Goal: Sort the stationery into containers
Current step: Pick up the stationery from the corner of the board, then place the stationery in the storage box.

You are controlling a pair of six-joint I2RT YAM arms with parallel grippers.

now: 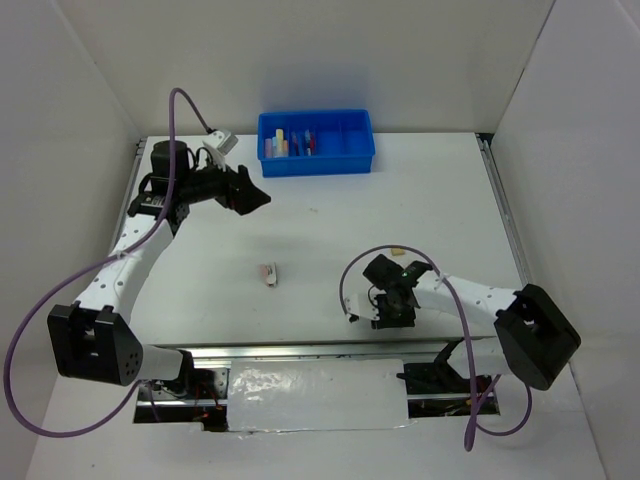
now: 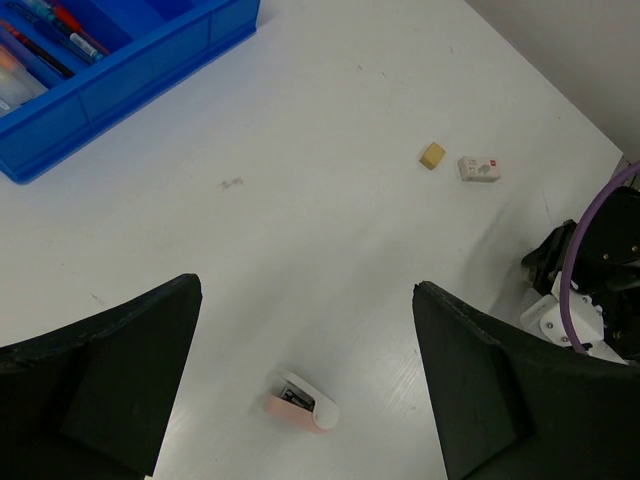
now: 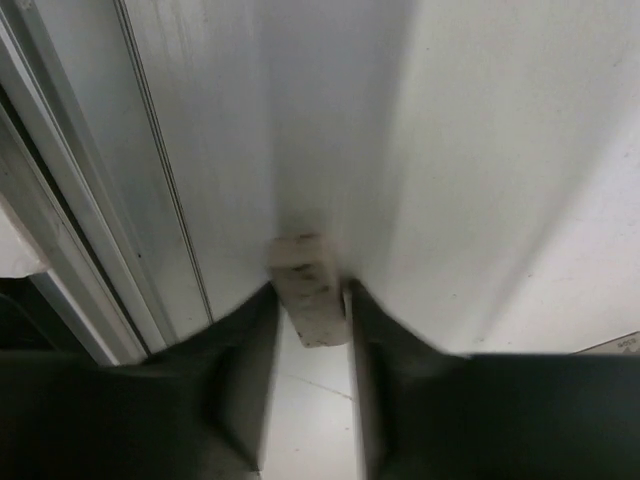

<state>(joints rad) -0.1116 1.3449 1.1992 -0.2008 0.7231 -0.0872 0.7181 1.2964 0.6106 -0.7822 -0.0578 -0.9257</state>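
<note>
The tray's section beside the pens is empty, so my right gripper will go up and outward from the bar next, over it, and release the grubby eraser.
The blue tray (image 1: 316, 158) stands at the table's far edge with pens, a marker and a pale yellow bar in its left compartments; its corner shows in the left wrist view (image 2: 120, 85). My left gripper (image 1: 256, 198) is open and empty, raised above a small pink and white sharpener (image 2: 303, 402), which lies mid-table (image 1: 268, 273). A beige eraser (image 2: 432, 155) and a white eraser (image 2: 479, 168) lie together further right. My right gripper (image 1: 391, 312) is low at the near edge, shut on a grubby white eraser (image 3: 308, 285).
A metal rail (image 3: 110, 230) runs along the table's near edge, right beside my right gripper. White walls enclose the table on three sides. A purple cable (image 1: 365, 258) loops over the right arm.
</note>
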